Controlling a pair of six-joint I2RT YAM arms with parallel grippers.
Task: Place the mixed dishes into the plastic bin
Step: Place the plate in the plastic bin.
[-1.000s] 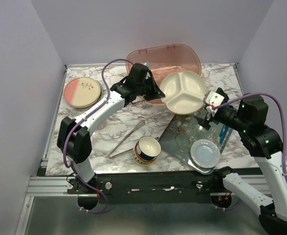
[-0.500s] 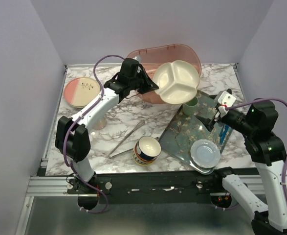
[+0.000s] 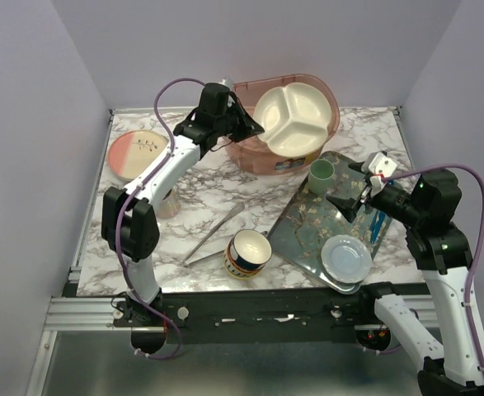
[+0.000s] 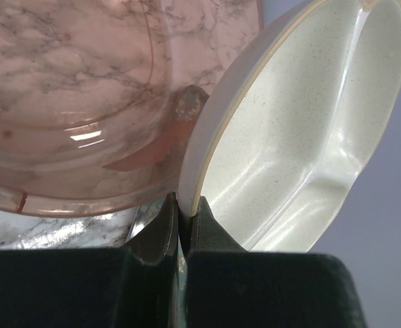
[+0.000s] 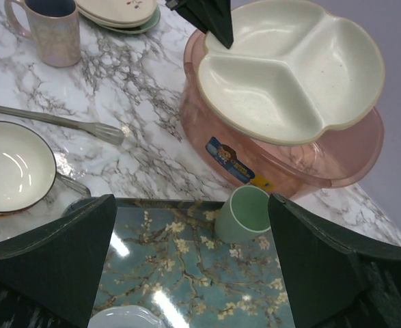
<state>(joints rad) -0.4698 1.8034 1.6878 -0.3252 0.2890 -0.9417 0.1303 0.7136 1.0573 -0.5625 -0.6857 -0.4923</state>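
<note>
My fingers are still only at the bin's near rim, so my left gripper will ease outward next, then go down into the pink bin [image 3: 256,155] and release the divided dish.
My left gripper [image 3: 254,129] is shut on the rim of a cream divided dish [image 3: 293,117] and holds it tilted toward the front over the translucent pink plastic bin [image 3: 256,155]. In the left wrist view the dish [image 4: 302,130] stands edge-on between my fingertips [image 4: 164,220], with the bin's floor [image 4: 84,89] beyond. In the right wrist view the dish [image 5: 292,65] covers most of the bin [image 5: 309,167]. My right gripper [image 3: 354,188] is open and empty above the floral tray [image 3: 307,231], near a mint-green cup [image 3: 321,175].
A pink-and-cream plate [image 3: 138,154] lies on a green plate at the far left. A lilac mug [image 5: 50,29] stands beside them. Metal tongs [image 3: 213,234] lie mid-table. A navy-and-yellow bowl [image 3: 248,252] sits in front. A pale blue saucer [image 3: 346,257] rests on the tray.
My left gripper has carried the divided dish up and back from the tray's edge to over the bin. My right gripper stayed open and barely moved.
</note>
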